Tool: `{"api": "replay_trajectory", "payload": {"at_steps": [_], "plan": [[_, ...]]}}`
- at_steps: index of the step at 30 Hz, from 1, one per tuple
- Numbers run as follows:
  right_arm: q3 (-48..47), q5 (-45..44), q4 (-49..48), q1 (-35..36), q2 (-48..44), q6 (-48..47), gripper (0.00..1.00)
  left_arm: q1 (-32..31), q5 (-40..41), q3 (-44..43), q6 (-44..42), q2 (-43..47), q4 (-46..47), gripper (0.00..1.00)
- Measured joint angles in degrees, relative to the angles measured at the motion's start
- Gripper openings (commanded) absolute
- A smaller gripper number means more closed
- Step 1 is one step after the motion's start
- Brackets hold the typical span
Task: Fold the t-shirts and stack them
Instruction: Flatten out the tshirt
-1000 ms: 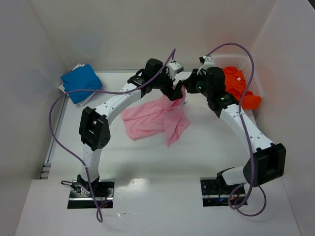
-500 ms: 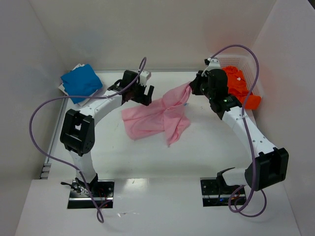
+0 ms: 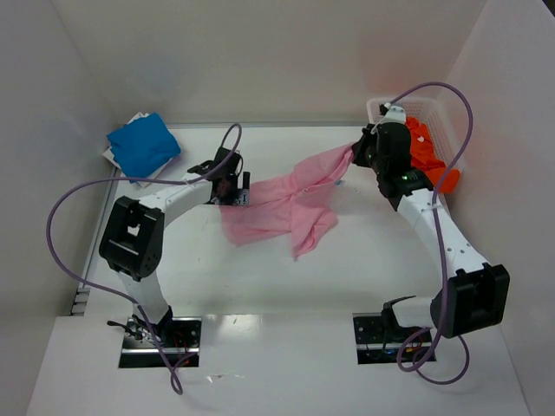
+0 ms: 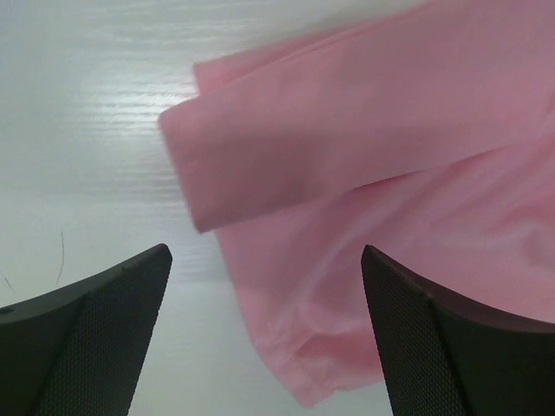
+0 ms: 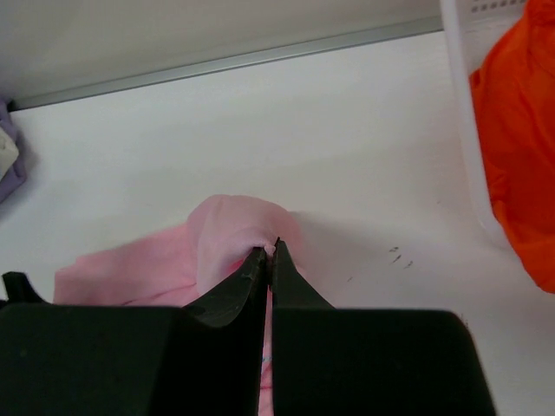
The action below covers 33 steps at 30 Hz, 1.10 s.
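Note:
My left gripper needs to move outward and down next onto the loose end of the folded-over pink flap, which lies just beyond my fingers, and then close.
The light pink t-shirt (image 3: 286, 206) lies crumpled mid-table, one corner stretched up to the right. My right gripper (image 3: 354, 154) is shut on that corner, the cloth (image 5: 227, 227) bunched at its fingertips (image 5: 268, 253). My left gripper (image 3: 232, 192) hangs open over the shirt's left edge; the pink hem (image 4: 347, 286) lies below and between its wide fingers (image 4: 113, 303). A folded bright blue t-shirt (image 3: 143, 146) rests at the far left corner. The vivid orange t-shirt (image 3: 425, 156) sits heaped in the white basket; its cloth (image 5: 520, 147) shows at the right wrist view's edge.
The white mesh basket (image 3: 388, 107) stands at the back right against the wall. White walls enclose the table on three sides. A metal rail (image 5: 234, 62) runs along the back edge. Under the blue t-shirt lies some pale cloth (image 3: 111, 154).
The left arm swung left and down from the shirt's raised corner to its left edge. The right gripper carried the pink corner further right, stretching the cloth.

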State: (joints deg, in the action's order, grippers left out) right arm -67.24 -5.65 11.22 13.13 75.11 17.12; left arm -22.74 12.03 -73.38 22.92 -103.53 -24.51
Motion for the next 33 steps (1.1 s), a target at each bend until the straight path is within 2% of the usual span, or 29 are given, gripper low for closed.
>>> {"api": "replay_trajectory", "payload": {"at_steps": [7, 14, 20, 26, 33], "plan": [[1.3, 0.4, 0.4, -2.1, -1.4, 0.3, 0.01, 1.7, 1.5, 0.9, 4.6, 1.3, -0.6, 0.91], [2.1, 1.8, 0.4, -2.1, -1.8, 0.9, 0.01, 3.5, -0.7, 1.0, 6.0, 1.1, 3.2, 0.84], [2.7, 2.0, 0.2, -2.1, -1.8, 1.0, 0.01, 3.8, -3.1, -0.2, 6.0, -3.0, 5.9, 0.73], [2.9, 2.0, 0.2, -2.1, -2.1, 1.0, 0.01, 3.9, -5.1, -0.4, 6.0, -6.4, 6.7, 0.59], [2.9, 2.0, 0.2, -2.1, -2.3, 1.0, 0.01, 5.0, -6.6, -0.4, 5.9, -6.4, 9.3, 0.56]]}}
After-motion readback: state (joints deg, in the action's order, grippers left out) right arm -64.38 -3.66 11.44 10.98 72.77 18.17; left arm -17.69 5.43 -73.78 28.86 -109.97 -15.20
